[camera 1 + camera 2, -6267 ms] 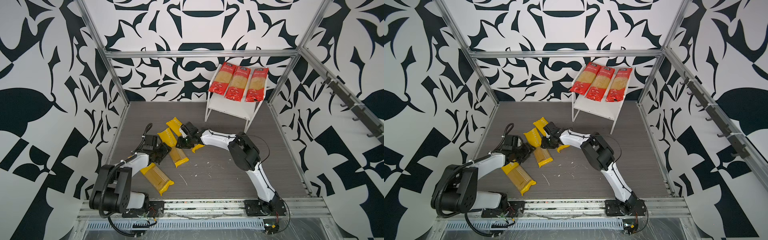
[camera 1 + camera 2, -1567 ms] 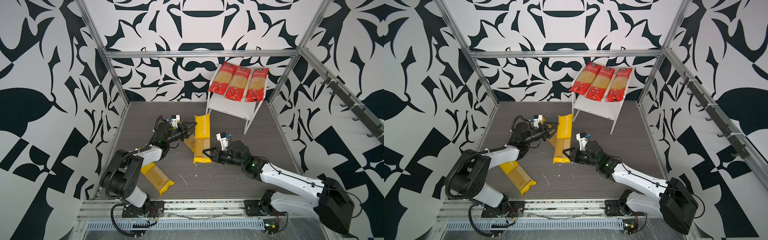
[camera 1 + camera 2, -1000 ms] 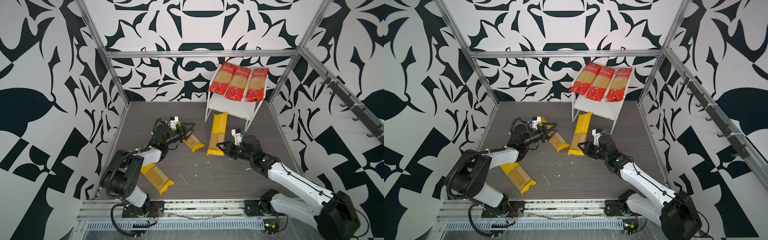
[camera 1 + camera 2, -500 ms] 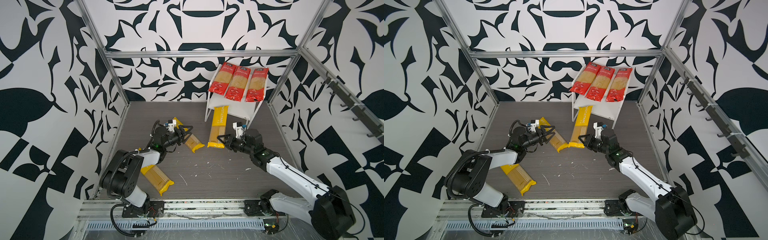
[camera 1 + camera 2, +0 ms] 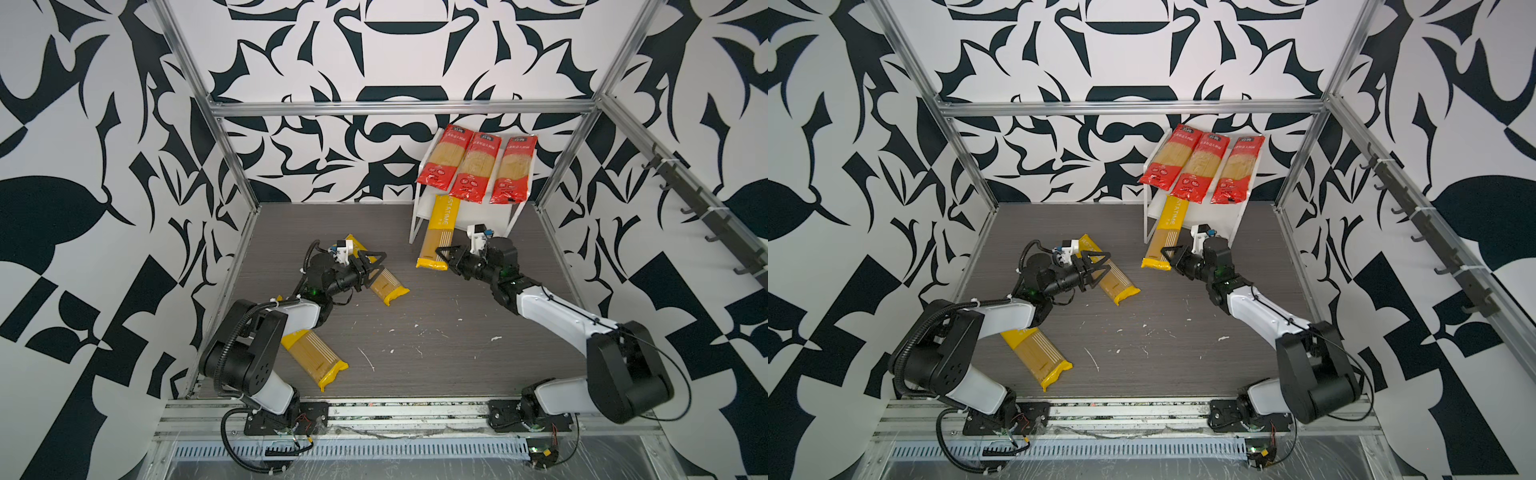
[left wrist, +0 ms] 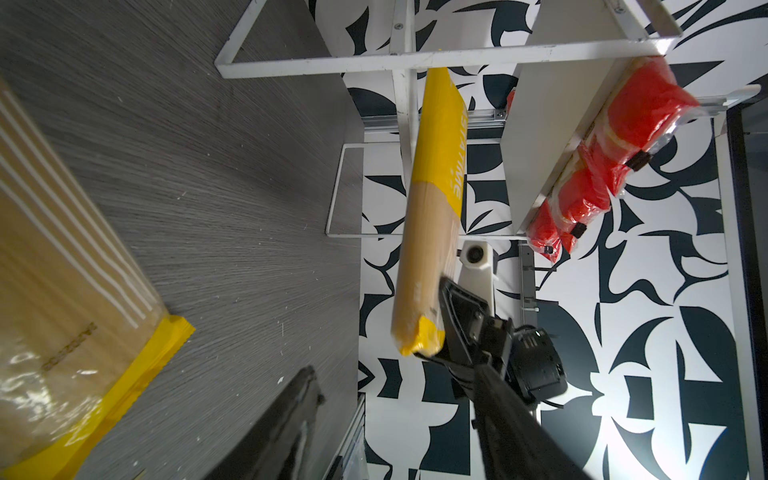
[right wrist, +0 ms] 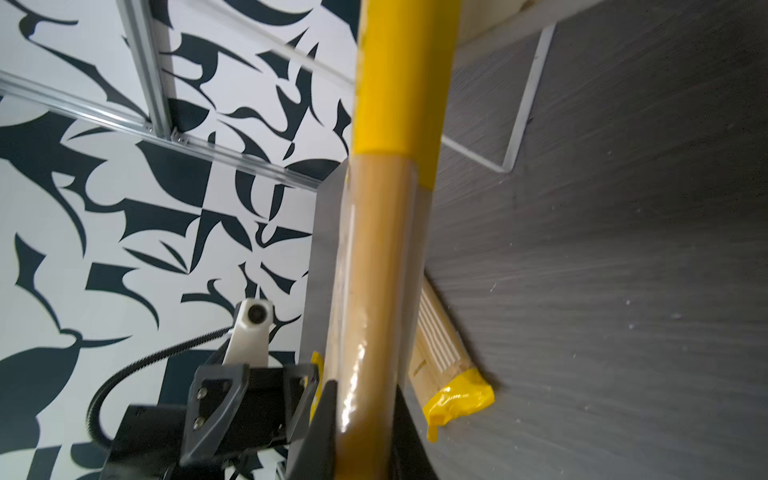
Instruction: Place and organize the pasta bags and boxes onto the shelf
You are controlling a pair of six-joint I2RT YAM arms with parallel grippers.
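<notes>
My right gripper needs to push outward toward the shelf's lower level [image 5: 473, 213] next and release the yellow-ended packet there, because the packet's near half still sticks out in front of the shelf.
Three red-ended pasta packets [image 5: 473, 166] lie side by side on the top board of the white shelf [image 5: 412, 232]. My right gripper [image 5: 446, 255] [image 7: 363, 415] is shut on the near end of a yellow-ended packet [image 5: 440, 224] [image 7: 374, 249]. That packet's far end pokes in under the top board, over the lower tier. My left gripper [image 5: 374, 266] [image 6: 395, 415] stands open just above a second yellow-ended packet [image 5: 386, 284] [image 6: 62, 270] lying on the floor, with nothing between its fingers. A third yellow-ended packet [image 5: 316, 359] lies by the left arm's base.
Aluminium frame posts [image 5: 232, 166] and patterned walls close in the grey floor [image 5: 436, 353] on three sides. Small white crumbs [image 5: 390, 332] dot the middle of the floor. The shelf stands against the back wall, right of centre.
My right gripper has carried the yellow-ended packet towards the shelf, and its far end now reaches further under the top board. The left gripper stays over the floor packet, with its jaws about as wide as before.
</notes>
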